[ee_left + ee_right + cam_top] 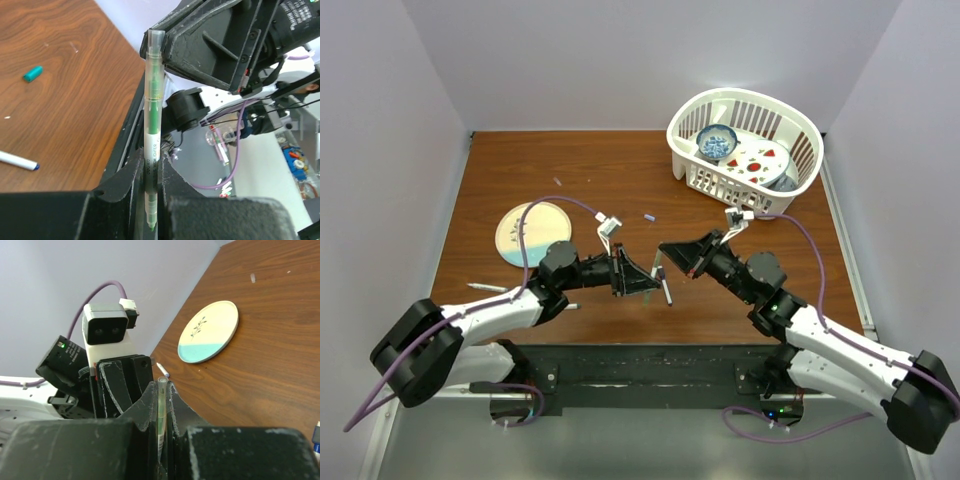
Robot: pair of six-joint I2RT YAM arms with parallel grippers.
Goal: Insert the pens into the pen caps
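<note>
Next, my right gripper should let go of the pen's upper end and back away from it, as my left gripper holds its lower body.
A green highlighter pen [152, 125] with a clear barrel stands between the two arms above the table's near middle, seen as a pale, see-through stick [663, 285] from above. My left gripper [151, 160] [642, 280] is shut on its lower barrel, with the green tip poking out below. My right gripper [162, 390] [667, 252] is shut on the pen's clear upper end [162, 405], and its black fingers [200, 55] reach in from the right. A teal cap [32, 73] and a blue cap [649, 216] lie loose on the wood. A white, blue-tipped pen [17, 161] [163, 370] rests nearby.
A cream and light-blue plate [533, 233] [210, 332] lies at the left. A white basket [745, 140] with dishes stands at the back right. Another pen [488, 288] lies near the left front edge, and a small pale cap [557, 181] sits behind the plate.
</note>
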